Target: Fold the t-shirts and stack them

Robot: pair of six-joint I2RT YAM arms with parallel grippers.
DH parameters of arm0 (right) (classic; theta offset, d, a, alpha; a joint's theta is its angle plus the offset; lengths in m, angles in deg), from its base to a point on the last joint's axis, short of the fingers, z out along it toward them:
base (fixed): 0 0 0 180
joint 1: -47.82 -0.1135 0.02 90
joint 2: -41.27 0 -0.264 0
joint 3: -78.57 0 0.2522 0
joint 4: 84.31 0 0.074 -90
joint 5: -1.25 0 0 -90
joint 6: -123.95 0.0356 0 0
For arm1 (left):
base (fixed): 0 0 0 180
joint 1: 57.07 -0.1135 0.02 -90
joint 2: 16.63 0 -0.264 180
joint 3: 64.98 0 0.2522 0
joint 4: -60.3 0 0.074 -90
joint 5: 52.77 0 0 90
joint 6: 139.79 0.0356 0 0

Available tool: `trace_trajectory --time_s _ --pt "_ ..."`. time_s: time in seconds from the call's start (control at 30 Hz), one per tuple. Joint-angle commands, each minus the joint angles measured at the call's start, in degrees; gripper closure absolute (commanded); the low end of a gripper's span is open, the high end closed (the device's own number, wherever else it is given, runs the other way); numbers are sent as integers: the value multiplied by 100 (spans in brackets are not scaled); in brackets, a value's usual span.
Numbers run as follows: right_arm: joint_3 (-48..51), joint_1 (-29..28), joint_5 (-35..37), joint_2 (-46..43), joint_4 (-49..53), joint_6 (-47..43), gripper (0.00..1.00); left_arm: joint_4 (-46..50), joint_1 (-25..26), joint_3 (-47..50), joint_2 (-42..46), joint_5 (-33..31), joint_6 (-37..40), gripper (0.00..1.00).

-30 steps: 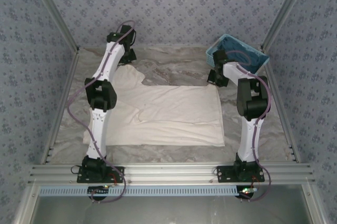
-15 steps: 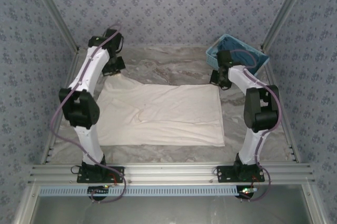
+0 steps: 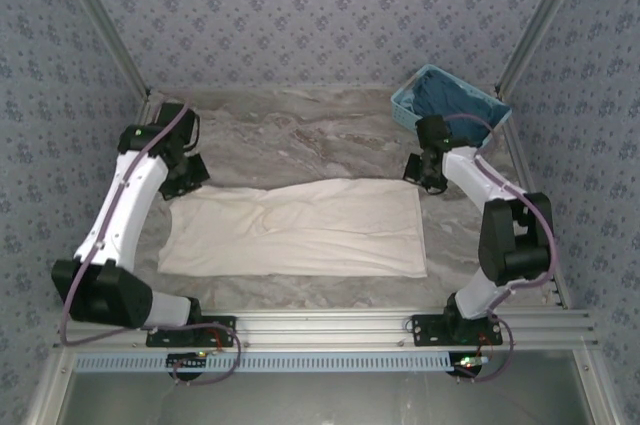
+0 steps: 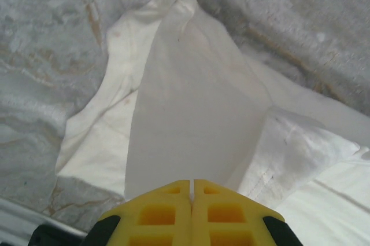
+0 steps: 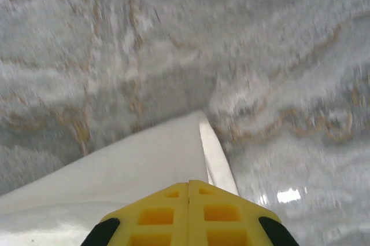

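Note:
My right gripper holds the pinched edge. It needs to pull the edge back next, then lower it onto the flat near part of the t-shirt.
A cream-white t-shirt (image 3: 300, 230) lies across the middle of the table as a wide, flat band. My left gripper (image 3: 186, 177) is at its far left corner, shut on the cloth. In the left wrist view the yellow fingers (image 4: 167, 211) meet on a raised sheet of the t-shirt (image 4: 191, 95), with a sleeve and hem lying below. My right gripper (image 3: 420, 178) is at the far right corner, also shut on the cloth. In the right wrist view its gripper (image 5: 188, 186) pinches a taut edge of the t-shirt (image 5: 144, 162) above the marbled surface.
A light-blue lattice basket (image 3: 478, 103) with dark cloth inside stands at the back right, just behind the right arm. The marbled grey table cover (image 3: 310, 130) stretches behind the shirt. Metal frame rails (image 3: 320, 325) run along the near edge and patterned walls close in the sides.
Both grippers have moved toward the near side, carrying the shirt's far edge over itself, so the shirt is now a narrower band. The left arm has swung outward to the left.

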Motion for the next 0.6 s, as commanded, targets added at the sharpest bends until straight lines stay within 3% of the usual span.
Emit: trace_trajectory --time_s 0.0,0.23,0.57 --pt "467 -156 112 -366 324 289 100 257 -34 508 490 -134 -261 100" --pt "1198 -483 259 -879 431 614 100 400 -34 1444 1173 -297 -646 100" --pt "1188 -476 597 -1094 907 729 100 458 -34 2251 1829 -830 -1271 100"
